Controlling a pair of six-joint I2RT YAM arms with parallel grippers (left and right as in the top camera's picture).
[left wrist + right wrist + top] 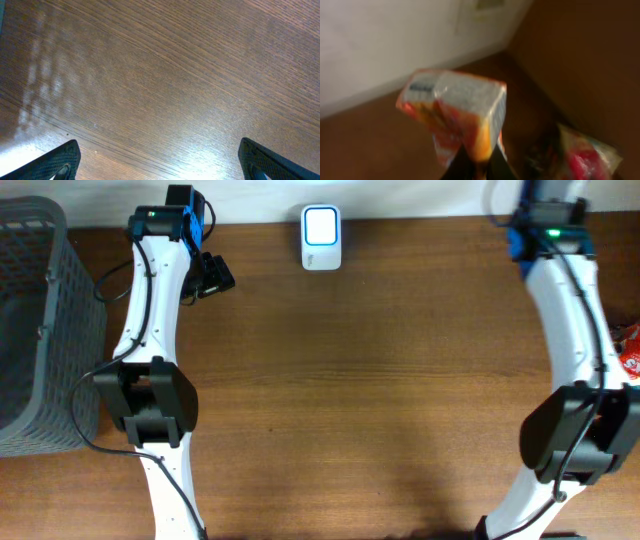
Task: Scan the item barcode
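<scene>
I need to pull my right gripper back next and lower it to the tabletop beside the red packet, to release the orange packet there.
In the right wrist view my right gripper (477, 169) is shut on the lower edge of an orange, red and white packet (457, 107), which stands up in front of the camera, blurred, with a dark label patch near its top left. No barcode can be made out. The white scanner (320, 238) with a pale blue window stands at the table's far edge, centre. My left gripper (214, 277) is near the back left, wide open over bare wood, its two fingertips (62, 160) at the bottom corners of the left wrist view. The overhead view hides the held packet.
A grey mesh basket (40, 330) fills the left edge of the table. A red packet (630, 352) lies at the right edge, and the right wrist view shows a red packet (590, 160) low on the right. A white wall runs behind the table.
</scene>
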